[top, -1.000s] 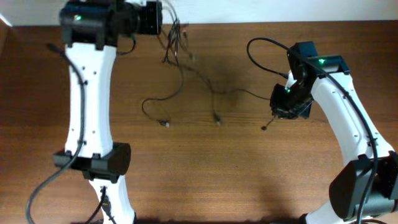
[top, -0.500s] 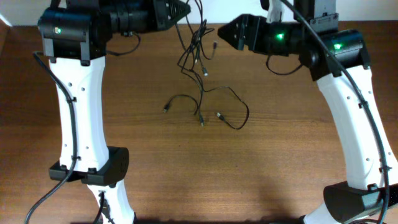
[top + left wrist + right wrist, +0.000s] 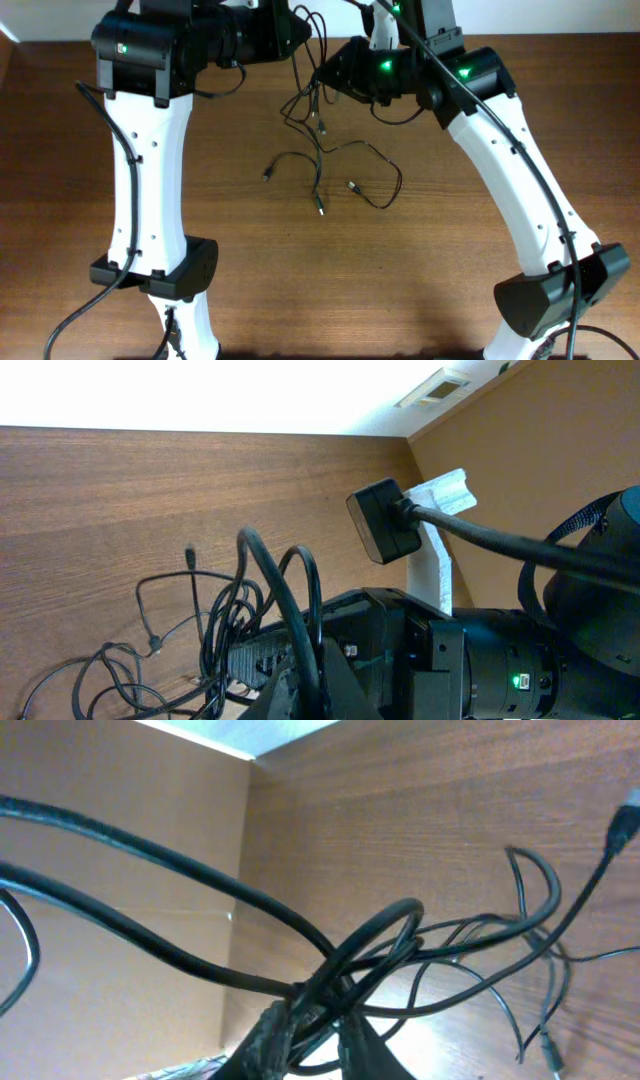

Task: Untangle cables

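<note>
My left gripper is holding the cable bundle raised above open wood, so next it needs to come only partway down and release the cable, letting it drop onto the tabletop.
The cables [image 3: 318,130] are a bundle of thin black cords held up over the far middle of the table. Loose ends with small plugs [image 3: 320,210] trail down onto the wood. My left gripper [image 3: 300,28] is raised at the far edge and shut on cable loops; its wrist view shows cords [image 3: 285,590] running through its jaws [image 3: 300,680]. My right gripper [image 3: 322,78] is close beside it, just right and lower, shut on a knot of the cables [image 3: 385,945] at its jaws [image 3: 320,1030].
The wooden table [image 3: 400,280] spreads out below both raised arms. The two arm bases stand at the near left [image 3: 165,275] and near right [image 3: 555,295]. A thick black arm cable with a box connector [image 3: 380,530] shows in the left wrist view.
My right gripper has moved left and up, closing in on the left gripper. The hanging bundle has shifted slightly and the trailing ends have slid a little on the table.
</note>
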{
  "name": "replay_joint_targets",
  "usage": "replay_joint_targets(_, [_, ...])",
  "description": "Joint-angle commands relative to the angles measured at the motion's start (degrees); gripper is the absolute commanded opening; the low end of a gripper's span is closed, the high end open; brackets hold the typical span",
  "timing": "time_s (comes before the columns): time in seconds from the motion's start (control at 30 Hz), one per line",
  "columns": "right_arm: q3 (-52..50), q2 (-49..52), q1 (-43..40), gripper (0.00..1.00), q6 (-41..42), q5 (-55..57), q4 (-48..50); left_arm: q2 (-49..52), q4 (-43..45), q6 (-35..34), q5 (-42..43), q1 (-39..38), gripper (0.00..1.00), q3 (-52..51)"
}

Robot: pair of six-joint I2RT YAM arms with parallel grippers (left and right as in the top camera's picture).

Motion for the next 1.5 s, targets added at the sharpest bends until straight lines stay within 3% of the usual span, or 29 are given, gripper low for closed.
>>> replay_joint_targets(0.0, [0.3,2.1,0.3,0.13,0.2,0.5,0.7,0.4,0.2,0.4,-0.3,0.2,0.05,0.6])
replay_joint_targets(0.13, [0.4,2.1,-0.5,0.04,-2.1,0.9,3.5,0.4,-0.7,0.5,-1.8,0.2,0.06,0.6])
replay_joint_targets(0.2, [0.4,0.7,-2.4,0.04,-4.7,0.8,2.0,0.6,-4.5,0.5,-12.0,0.4,0.05,0.6])
replay_joint_targets(0.27, [0.4,-3.5,-7.0,0.04,-8.0,0.8,-2.5,2.6,-8.0,0.5,-21.4,0.7,0.06,0.6])
replay_joint_targets(0.4, [0.4,-12.6,-18.1,0.04,-15.6,-0.9,-12.7,7.7,-9.9,0.5,-26.1,3.6,0.04,0.6])
replay_joint_targets(0.5, [0.4,-17.8,-29.2,0.04,-22.7,-7.0,-20.2,8.7,-10.5,7.5,-29.1,5.6,0.04,0.6])
replay_joint_targets(0.53, [0.4,-18.0,-31.7,0.04,-23.7,-9.0,-22.1,8.7,-10.7,9.9,-28.3,6.1,0.09,0.6])
replay_joint_targets(0.57, [0.4,-17.8,-32.1,0.04,-24.2,-10.3,-22.9,8.7,-10.8,11.8,-25.8,6.1,0.09,0.6])
replay_joint_targets(0.6, [0.3,-17.4,-31.1,0.04,-24.3,-10.2,-23.2,8.7,-10.4,16.0,-17.8,5.9,0.09,0.6])
replay_joint_targets(0.67, [0.3,-15.7,-28.2,0.21,-24.3,-10.2,-23.3,8.7,-9.7,20.5,-5.5,5.4,0.11,0.6])
replay_joint_targets(0.77, [0.3,-11.3,-23.2,0.46,-24.3,-10.3,-22.8,8.7,-8.2,20.5,10.8,5.6,0.13,0.6])
replay_joint_targets(0.83, [0.3,-9.1,-20.6,0.49,-24.3,-10.2,-21.6,8.7,-5.1,20.4,21.0,5.6,0.15,0.6])
replay_joint_targets(0.87, [0.3,-8.5,-20.4,0.49,-24.3,-10.0,-21.4,8.7,-3.3,20.4,22.1,5.6,0.16,0.6])
replay_joint_targets(0.9, [0.3,-8.0,-20.4,0.5,-24.3,-9.6,-21.3,8.7,-3.2,20.4,18.2,5.6,0.16,0.6])
replay_joint_targets(0.97, [0.3,-7.9,-21.0,0.54,-24.3,-4.9,-21.4,9.0,-10.1,18.9,-11.3,5.6,0.16,0.6])
replay_joint_targets(1.03, [0.3,-7.9,-21.8,0.58,-24.3,-2.0,-21.7,11.3,-15.4,18.1,-20.6,5.5,0.16,0.5])
replay_joint_targets(1.17, [0.3,-7.9,-23.0,0.61,-24.4,-1.7,-23.5,20.4,-15.8,18.5,-20.9,5.2,0.13,-0.3])
replay_joint_targets(1.27, [0.3,-7.9,-22.9,0.63,-24.4,-0.5,-23.7,27.1,-15.8,23.5,-19.2,2.5,0.13,-0.3])
replay_joint_targets(1.4, [0.3,-7.9,-22.9,0.64,-25.0,-0.5,-24.7,34.6,-13.8,23.7,-19.4,0.1,0.19,-0.3])
replay_joint_targets(1.47, [0.3,-7.9,-22.9,0.64,-25.6,-0.5,-25.0,37.5,-13.2,23.7,-19.4,-0.1,0.3,-0.3])
